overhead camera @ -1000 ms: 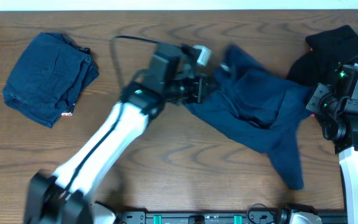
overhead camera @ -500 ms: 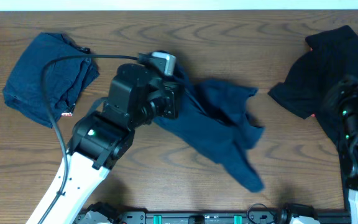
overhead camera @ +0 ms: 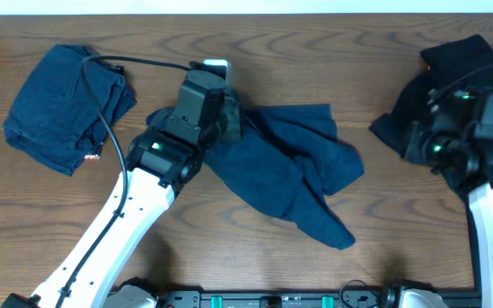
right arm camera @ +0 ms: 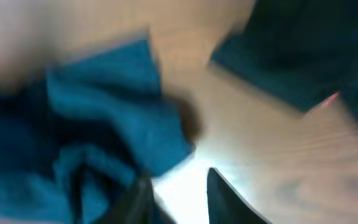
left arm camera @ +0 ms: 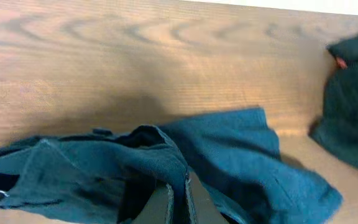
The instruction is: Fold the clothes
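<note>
My left gripper draws the crumpled garment's pinched edge outward toward the folded navy garment [overhead camera: 67,103] next, then releases the edge on the tabletop, since the cloth lies crumpled.
A crumpled navy-blue garment [overhead camera: 289,167] lies spread in the table's middle. My left gripper [overhead camera: 229,120] is shut on its left edge; in the left wrist view the cloth [left arm camera: 229,149] is pinched between the fingers [left arm camera: 178,202]. A folded navy garment [overhead camera: 67,103] lies at the far left. A pile of black garments [overhead camera: 439,85] sits at the far right, also seen in the left wrist view [left arm camera: 353,106]. My right gripper [right arm camera: 179,193] is open and empty over bare table, between the navy cloth [right arm camera: 104,118] and the black pile [right arm camera: 291,50]; that view is blurred.
The wooden table [overhead camera: 229,231] runs to a dark rail at the front edge [overhead camera: 272,299]. The left arm's cable [overhead camera: 135,62] loops over the folded garment's right side.
My left gripper has dragged the navy garment leftward across the table. The right arm let go of the cloth and has shifted near the black pile.
</note>
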`<state>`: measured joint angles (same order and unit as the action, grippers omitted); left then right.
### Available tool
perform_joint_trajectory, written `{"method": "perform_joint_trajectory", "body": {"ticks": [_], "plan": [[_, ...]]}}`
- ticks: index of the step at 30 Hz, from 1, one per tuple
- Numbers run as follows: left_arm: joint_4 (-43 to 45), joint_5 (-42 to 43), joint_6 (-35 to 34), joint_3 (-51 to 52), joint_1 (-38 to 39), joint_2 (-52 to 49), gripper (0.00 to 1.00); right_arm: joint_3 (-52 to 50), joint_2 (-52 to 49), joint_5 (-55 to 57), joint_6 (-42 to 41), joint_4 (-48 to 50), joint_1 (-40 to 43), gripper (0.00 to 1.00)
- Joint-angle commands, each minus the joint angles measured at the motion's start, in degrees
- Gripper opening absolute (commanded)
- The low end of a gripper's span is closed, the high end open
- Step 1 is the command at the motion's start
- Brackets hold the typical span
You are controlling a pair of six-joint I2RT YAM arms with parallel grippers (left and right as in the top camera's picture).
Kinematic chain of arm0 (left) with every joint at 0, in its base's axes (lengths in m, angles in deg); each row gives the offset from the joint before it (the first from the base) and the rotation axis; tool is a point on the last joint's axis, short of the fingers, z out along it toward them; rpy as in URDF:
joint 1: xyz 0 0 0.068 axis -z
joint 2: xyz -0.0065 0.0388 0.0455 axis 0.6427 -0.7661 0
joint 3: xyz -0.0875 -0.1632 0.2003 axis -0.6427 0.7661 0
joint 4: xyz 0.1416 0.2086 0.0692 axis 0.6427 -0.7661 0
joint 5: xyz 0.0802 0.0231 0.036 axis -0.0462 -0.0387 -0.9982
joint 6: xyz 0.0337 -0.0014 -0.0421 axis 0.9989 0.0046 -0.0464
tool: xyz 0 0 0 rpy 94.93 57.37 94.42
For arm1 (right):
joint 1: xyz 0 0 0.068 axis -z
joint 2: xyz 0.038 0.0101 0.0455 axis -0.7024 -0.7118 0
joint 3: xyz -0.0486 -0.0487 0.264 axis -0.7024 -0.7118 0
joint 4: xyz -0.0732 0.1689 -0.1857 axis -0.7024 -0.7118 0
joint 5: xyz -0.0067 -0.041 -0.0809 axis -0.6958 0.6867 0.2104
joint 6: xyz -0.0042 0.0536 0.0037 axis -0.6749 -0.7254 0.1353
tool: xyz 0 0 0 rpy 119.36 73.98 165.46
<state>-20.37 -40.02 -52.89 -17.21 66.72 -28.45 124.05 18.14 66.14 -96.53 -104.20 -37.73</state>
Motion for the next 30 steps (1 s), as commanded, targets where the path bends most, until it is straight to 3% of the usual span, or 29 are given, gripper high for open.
{"method": "perform_joint_trajectory", "body": {"ticks": [1,11,18,23,25,27,28,30], "plan": [[2.38,-4.9,0.24,-0.83,-2.84,1.03,0.06,-0.83,-3.91,-7.54,6.14,-3.61,-2.91,0.36],[8.79,-4.85,-2.08,-0.83,-7.06,0.96,0.06,-8.87,-12.63,-8.37,6.88,0.81,-17.03,0.64],[10.54,-4.87,-2.08,-0.83,-7.06,0.83,0.05,-17.64,-17.75,-3.28,3.54,21.29,-26.77,0.67],[10.49,-4.87,-2.05,-0.83,-7.04,0.83,0.06,-19.1,-21.64,1.88,2.58,26.91,-29.18,0.68],[10.47,-4.87,-2.03,-0.83,-7.06,0.83,0.06,-19.1,-22.95,1.97,2.6,27.08,-29.38,0.45],[10.25,-4.87,-2.03,-0.83,-7.04,0.83,0.06,-19.06,-23.39,2.01,2.64,26.8,-29.33,0.06],[9.99,-4.9,-2.01,-0.83,-7.06,0.81,0.06,-18.73,-23.19,1.99,2.6,26.08,-29.07,0.01],[9.4,-5.51,-1.03,-0.83,-7.06,0.57,0.06,-16.55,-21.7,2.01,2.6,22.93,-28.09,0.01]]}}
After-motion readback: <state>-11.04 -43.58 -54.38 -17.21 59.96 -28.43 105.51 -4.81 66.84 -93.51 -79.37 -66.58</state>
